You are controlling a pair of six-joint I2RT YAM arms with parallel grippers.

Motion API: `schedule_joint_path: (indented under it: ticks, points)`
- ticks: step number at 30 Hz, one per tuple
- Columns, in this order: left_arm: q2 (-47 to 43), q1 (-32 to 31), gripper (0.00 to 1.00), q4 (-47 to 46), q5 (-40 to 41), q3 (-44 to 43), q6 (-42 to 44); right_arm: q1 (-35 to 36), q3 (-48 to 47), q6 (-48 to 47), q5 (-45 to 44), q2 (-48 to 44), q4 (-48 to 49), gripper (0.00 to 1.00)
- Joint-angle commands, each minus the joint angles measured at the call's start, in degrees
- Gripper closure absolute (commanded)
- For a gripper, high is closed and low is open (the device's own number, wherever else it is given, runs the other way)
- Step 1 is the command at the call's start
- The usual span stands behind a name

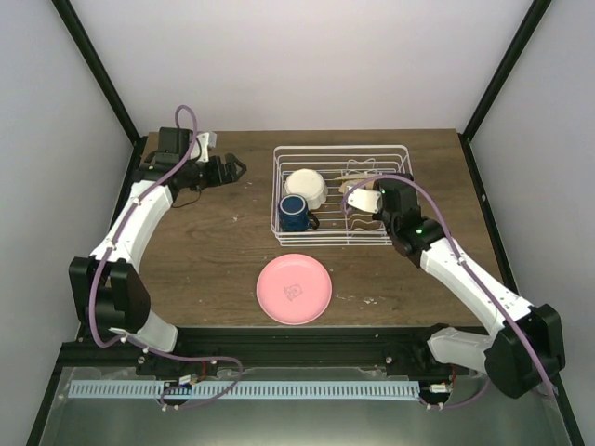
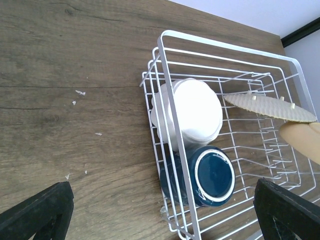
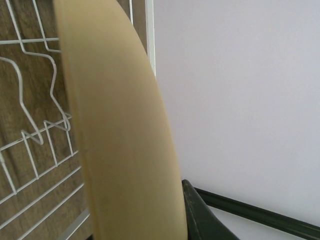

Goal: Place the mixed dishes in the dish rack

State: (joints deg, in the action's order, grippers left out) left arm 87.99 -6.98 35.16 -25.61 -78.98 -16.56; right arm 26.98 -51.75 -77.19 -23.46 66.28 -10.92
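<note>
The orange plate is on edge above the wire dividers. Next, my right gripper moves down and slightly toward the mug (image 1: 294, 213) to rest the plate there.
The white wire dish rack (image 1: 339, 149) stands at the table's far middle. A white scallop-edged bowl (image 1: 305, 188) and a dark blue mug (image 1: 294, 213) lie in its left half; the left wrist view shows the bowl (image 2: 197, 112) and the mug (image 2: 212, 177) through the rack wall (image 2: 167, 75). My right gripper (image 1: 379, 201) is shut on the orange plate (image 1: 363, 199), which looks pale tan, and holds it on edge over the rack's right half. The plate (image 3: 120, 130) covers about a third of the right wrist view. The pink plate (image 1: 294, 288) lies flat on the table in front of the rack. My left gripper (image 1: 232, 169) is open and empty, left of the rack.
Black frame posts stand at the table's back corners, with white walls behind. Upright wire dividers (image 3: 35, 125) run under the held plate. Small white specks (image 2: 80, 93) dot the wood left of the rack.
</note>
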Motion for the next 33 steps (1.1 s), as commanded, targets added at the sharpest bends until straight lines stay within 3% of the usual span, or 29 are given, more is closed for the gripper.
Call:
schedule_joint_path:
  ticks: [1,19,24,25,28,33]
  points:
    - [0.8,0.5,0.00,-1.6,-0.6,-0.9,0.1,0.4,0.2,-3.4,-0.1,2.0,9.8,0.99]
    - [3.6,1.2,0.00,-1.6,-1.9,-2.4,0.1,0.4,3.6,-2.9,0.5,8.6,16.3,0.99]
    - [4.1,1.2,0.00,-1.5,-2.3,-2.3,0.2,0.4,3.9,-0.9,1.1,9.3,14.4,0.99]
    - [4.2,1.2,0.00,-1.4,-2.4,-2.3,0.2,0.4,3.5,-0.2,1.4,9.4,13.1,0.98]
    - [4.1,1.2,0.00,-1.2,-2.9,-1.9,0.3,0.4,2.8,1.7,1.5,10.0,10.2,0.82]
    - [4.0,1.2,0.00,0.1,-4.3,-1.2,0.9,0.3,2.7,2.9,1.4,9.1,9.4,0.68]
